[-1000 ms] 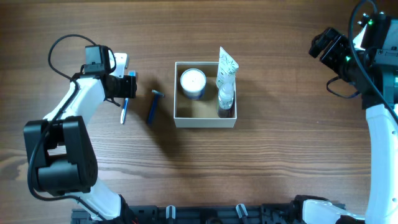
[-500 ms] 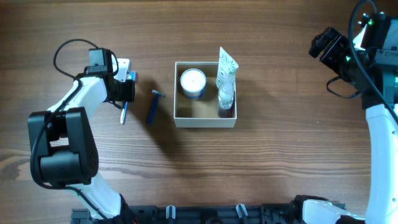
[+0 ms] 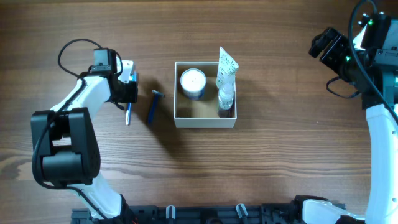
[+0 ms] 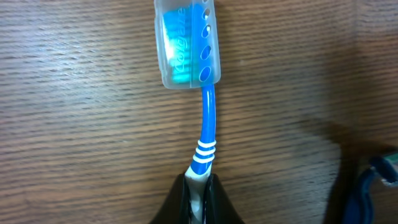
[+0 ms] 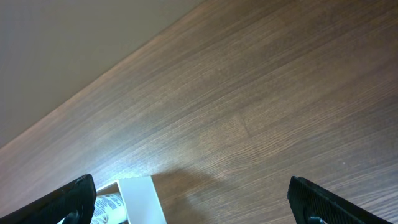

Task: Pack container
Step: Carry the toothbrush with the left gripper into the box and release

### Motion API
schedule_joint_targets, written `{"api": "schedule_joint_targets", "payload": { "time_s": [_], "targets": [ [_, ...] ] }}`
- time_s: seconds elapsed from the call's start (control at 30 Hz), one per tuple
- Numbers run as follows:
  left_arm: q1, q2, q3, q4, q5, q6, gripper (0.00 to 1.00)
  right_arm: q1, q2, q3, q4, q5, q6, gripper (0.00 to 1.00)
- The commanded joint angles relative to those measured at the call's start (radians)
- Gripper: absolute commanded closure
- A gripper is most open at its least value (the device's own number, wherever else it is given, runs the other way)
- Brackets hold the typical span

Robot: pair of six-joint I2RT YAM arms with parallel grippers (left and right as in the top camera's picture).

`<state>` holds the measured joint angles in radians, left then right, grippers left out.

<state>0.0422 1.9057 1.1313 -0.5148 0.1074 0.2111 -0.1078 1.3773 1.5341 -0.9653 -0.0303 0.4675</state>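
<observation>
Next, my left gripper should lift the toothbrush to the right in the overhead view over bare container bottom between jar [image 3: 193, 81] and bottle [image 3: 225, 102], lower it and release it.
The container [image 3: 205, 122], a white-walled box with a tan floor, sits mid-table and holds a white-lidded jar [image 3: 193, 81], a patterned tube [image 3: 226, 71] and a small bottle [image 3: 225, 102]. A blue toothbrush [image 3: 128, 113] lies to its left on the wood. My left gripper [image 3: 127, 93] is shut on the toothbrush's handle. In the left wrist view the jaws [image 4: 199, 193] pinch the white end of the handle [image 4: 205, 130], and a clear cap [image 4: 186, 43] covers the bristles. A blue razor [image 3: 153, 106] lies between toothbrush and container. My right gripper [image 3: 323, 45] hangs open at the far right.
In the right wrist view the wide-spread fingers [image 5: 78, 196] frame bare wood and a corner of the container [image 5: 140, 199]. The razor's edge [image 4: 373, 186] shows at the lower right of the left wrist view, close to the toothbrush.
The left gripper has closed from open onto the toothbrush handle, and the toothbrush has shifted slightly right. The right arm has not moved.
</observation>
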Motion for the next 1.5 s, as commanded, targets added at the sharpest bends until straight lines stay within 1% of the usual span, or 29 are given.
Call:
{"api": "schedule_joint_targets", "payload": {
  "time_s": [0.0,0.1,0.2,0.37,0.57,0.7,0.73,0.8,0.87,1.03,1.13,1.27,1.47],
  "targets": [
    [-0.047,-0.038,0.022,-0.042,-0.034,-0.079,0.96,-0.002,0.008,0.002,0.0,-0.016,0.006,0.0],
    [-0.09,-0.102,0.057,-0.097,-0.034,-0.101,0.96,-0.002,0.008,0.002,0.0,-0.016,0.006,0.0],
    [-0.167,-0.2,0.09,-0.149,-0.062,-0.1,0.96,-0.002,0.008,0.002,0.0,-0.016,0.006,0.0],
    [-0.304,-0.346,0.093,-0.153,-0.2,-0.1,0.96,-0.002,0.008,0.002,0.0,-0.016,0.006,0.0],
    [-0.432,-0.434,0.093,-0.153,-0.199,-0.145,0.96,-0.002,0.008,0.002,0.0,-0.016,0.006,0.0],
    [-0.535,-0.427,0.093,-0.14,-0.199,-0.131,0.96,-0.002,0.008,0.002,0.0,-0.016,0.006,0.0],
    [-0.573,-0.42,0.093,-0.127,-0.195,-0.098,0.96,-0.002,0.008,0.002,0.0,-0.016,0.006,0.0],
    [-0.61,-0.412,0.093,-0.101,-0.195,-0.054,0.96,-0.002,0.008,0.002,0.0,-0.016,0.006,0.0],
    [-0.637,-0.402,0.093,-0.063,-0.195,-0.031,0.96,-0.002,0.008,0.002,0.0,-0.016,0.006,0.0],
    [-0.643,-0.368,0.093,-0.018,-0.195,0.021,0.96,-0.002,0.008,0.002,0.0,-0.016,0.006,0.0],
    [-0.633,-0.336,0.093,-0.008,-0.195,0.027,0.96,-0.002,0.008,0.002,0.0,-0.016,0.006,0.0],
    [-0.633,-0.277,0.093,0.004,-0.195,0.121,0.96,-0.002,0.008,0.002,0.0,-0.016,0.006,0.0],
    [-0.633,-0.21,0.093,0.022,-0.195,0.126,0.96,-0.002,0.008,0.002,0.0,-0.016,0.006,0.0]
  ]
}}
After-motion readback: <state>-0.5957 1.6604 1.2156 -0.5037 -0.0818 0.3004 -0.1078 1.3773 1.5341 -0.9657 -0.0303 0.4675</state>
